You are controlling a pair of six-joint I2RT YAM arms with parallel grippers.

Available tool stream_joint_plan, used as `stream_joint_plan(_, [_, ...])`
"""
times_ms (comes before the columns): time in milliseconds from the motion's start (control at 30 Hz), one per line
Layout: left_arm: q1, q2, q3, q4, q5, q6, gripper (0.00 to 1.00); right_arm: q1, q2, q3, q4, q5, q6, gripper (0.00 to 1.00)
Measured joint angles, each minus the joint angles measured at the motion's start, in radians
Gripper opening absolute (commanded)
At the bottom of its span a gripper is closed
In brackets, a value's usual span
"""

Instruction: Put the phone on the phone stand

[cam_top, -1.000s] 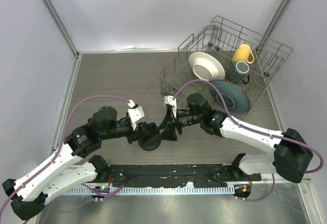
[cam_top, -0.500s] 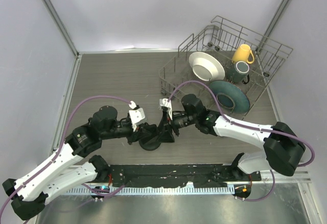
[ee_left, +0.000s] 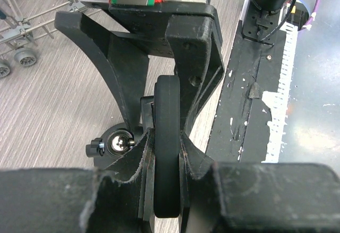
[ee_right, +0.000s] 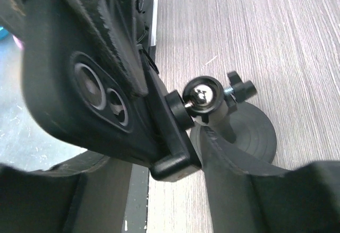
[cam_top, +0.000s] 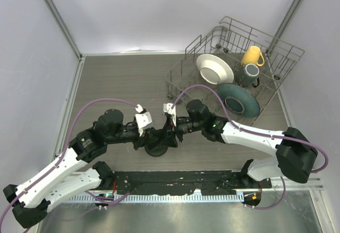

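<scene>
The phone already rests along the stand's cradle (ee_left: 147, 111), so my left gripper will next guide the phone slightly outward against it with a small turn, then let go of the phone.
The phone (ee_right: 79, 100) is a black slab with its lens side toward the right wrist camera. My left gripper is shut on it and holds it upright against the cradle of the phone stand (ee_right: 255, 132), just in front of the stand's ball joint (ee_right: 204, 95). The phone's lower edge sits at the cradle lip. In the left wrist view the phone (ee_left: 167, 137) is edge-on, and my left gripper (ee_left: 166, 156) is shut on it. In the top view both grippers, left (cam_top: 150, 137) and right (cam_top: 171, 129), meet over the stand (cam_top: 156, 149).
A grey wire dish rack (cam_top: 171, 84) at the back right holds a white plate (cam_top: 214, 68), a teal plate (cam_top: 238, 99), a yellow mug (cam_top: 253, 56) and a dark mug (cam_top: 251, 74). The black arm base rail (cam_top: 175, 180) runs along the near edge.
My right gripper has moved left, from beside the stand to against its cradle. My left gripper has stayed at the stand.
</scene>
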Motion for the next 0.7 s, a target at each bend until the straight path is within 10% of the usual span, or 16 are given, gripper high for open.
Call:
stream_joint_plan(200, [0.003,-0.002,0.001,-0.003,-0.002,-0.008,0.00,0.048,0.000,0.011,-0.021,0.021,-0.085,0.01])
stream_joint_plan(700, [-0.019,0.003,-0.041,0.084,-0.020,-0.006,0.00,0.259,-0.203,-0.156,0.029,0.689,0.435,0.00])
